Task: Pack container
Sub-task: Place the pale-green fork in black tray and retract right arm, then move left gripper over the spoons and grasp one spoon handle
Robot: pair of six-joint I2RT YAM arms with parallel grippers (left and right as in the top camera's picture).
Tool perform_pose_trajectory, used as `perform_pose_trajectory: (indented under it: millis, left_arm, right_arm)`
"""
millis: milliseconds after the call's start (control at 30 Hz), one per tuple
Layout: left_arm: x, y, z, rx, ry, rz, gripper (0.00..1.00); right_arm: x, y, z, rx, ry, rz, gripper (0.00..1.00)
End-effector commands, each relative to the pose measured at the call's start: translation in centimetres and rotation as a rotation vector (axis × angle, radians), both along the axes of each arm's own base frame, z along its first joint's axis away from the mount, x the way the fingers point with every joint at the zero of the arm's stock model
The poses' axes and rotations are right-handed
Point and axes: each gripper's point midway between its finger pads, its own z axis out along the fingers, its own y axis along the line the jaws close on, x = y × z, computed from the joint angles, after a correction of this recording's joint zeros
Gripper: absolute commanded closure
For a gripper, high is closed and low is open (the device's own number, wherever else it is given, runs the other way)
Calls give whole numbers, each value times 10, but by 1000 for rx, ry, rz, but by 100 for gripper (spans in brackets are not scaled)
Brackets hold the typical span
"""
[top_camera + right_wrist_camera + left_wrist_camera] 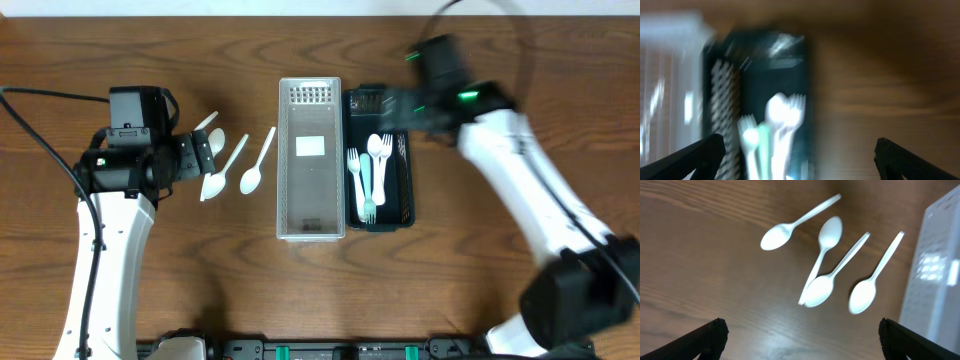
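Note:
My left gripper lowers toward the container and turns to straddle the thin handle of the spoon beside the one nearest the container next, since that spoon lies aslant.
Several white plastic spoons [826, 262] lie loose on the wooden table; in the overhead view they [236, 167] are left of a clear rectangular container [310, 165]. The container's edge shows at the right of the left wrist view [935, 270]. A black tray [401, 170] right of it holds white and teal forks and spoons [368, 170]. My left gripper [203, 152] is open and empty [802, 340], just short of the spoons. My right gripper [388, 108] is open and empty [800, 157], above the tray's far end. The right wrist view is blurred and shows the tray [795, 65] and its cutlery [775, 130].
Bare wooden table lies right of the black tray [470, 230] and in front of both containers. The container and tray stand side by side, touching or nearly so.

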Motion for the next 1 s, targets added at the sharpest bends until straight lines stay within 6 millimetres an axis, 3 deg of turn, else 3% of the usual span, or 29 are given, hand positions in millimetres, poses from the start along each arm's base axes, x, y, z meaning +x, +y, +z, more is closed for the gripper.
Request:
perform_pose_trajectory:
  millis: [0,167,333,533,767,967]
  left_arm:
    - [11,-9,7,-61,-41,-11,2]
    - [26,-3,-6,-5,-25,-46,4]
    - [46,-8,-56,-34,83,-59,5]
    - [59,-24,-103,-34,176,-138,12]
    - [60,-58,-139,94,269,-519,19]
    - [55,-62,-165,89,337,-544,30]
  right_arm:
    - [8,-57,31,-3,-65,-135,1]
    - [-6,-121,17,-21,29,-280,1]
    - [-17,-151,9,-27,83,-352,1]
    - [-20,-154,8,-28,95,-361,1]
    - [-21,-154,7,-28,97,-360,1]
    - [-25,-153,6,-31,115,-358,1]
